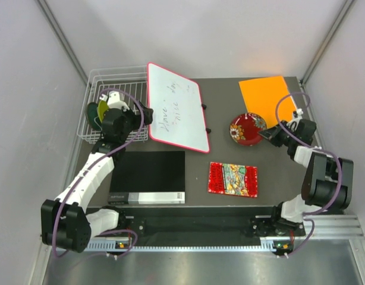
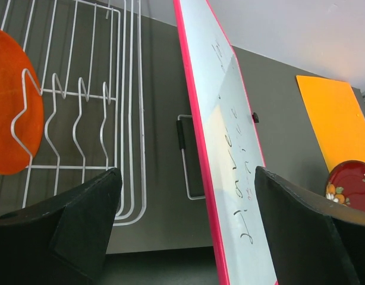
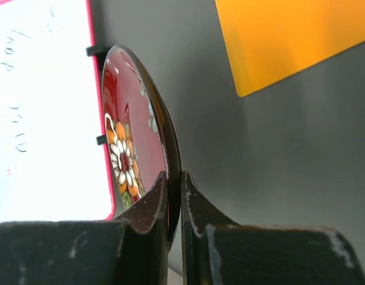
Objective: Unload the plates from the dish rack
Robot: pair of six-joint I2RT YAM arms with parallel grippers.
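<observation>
There is bare table [image 3: 191, 129] between the whiteboard and orange sheet. My right gripper needs to go down and move toward the whiteboard next, to lay the plate flat.
The white wire dish rack [image 1: 105, 80] stands at the far left. A dark teal plate [image 1: 91, 113] and a lime green plate [image 1: 103, 107] stand in it, partly hidden by my left arm. The left wrist view shows the rack's prongs [image 2: 81, 113] and an orange plate [image 2: 10, 107] standing among them. My left gripper [image 1: 147, 114] is open and empty [image 2: 188, 219], between the rack and the whiteboard. My right gripper [image 1: 269, 134] is shut on the rim of the dark red patterned plate [image 1: 246, 129], low over the table at the right. The wrist view shows its fingers clamping the plate's edge [image 3: 132, 136].
A pink-edged whiteboard [image 1: 176, 107] leans right of the rack, close to my left gripper's right finger [image 2: 301, 231]. An orange sheet [image 1: 268, 95] lies at the far right. A red patterned mat [image 1: 233, 178] and a black box [image 1: 148, 177] lie near the front.
</observation>
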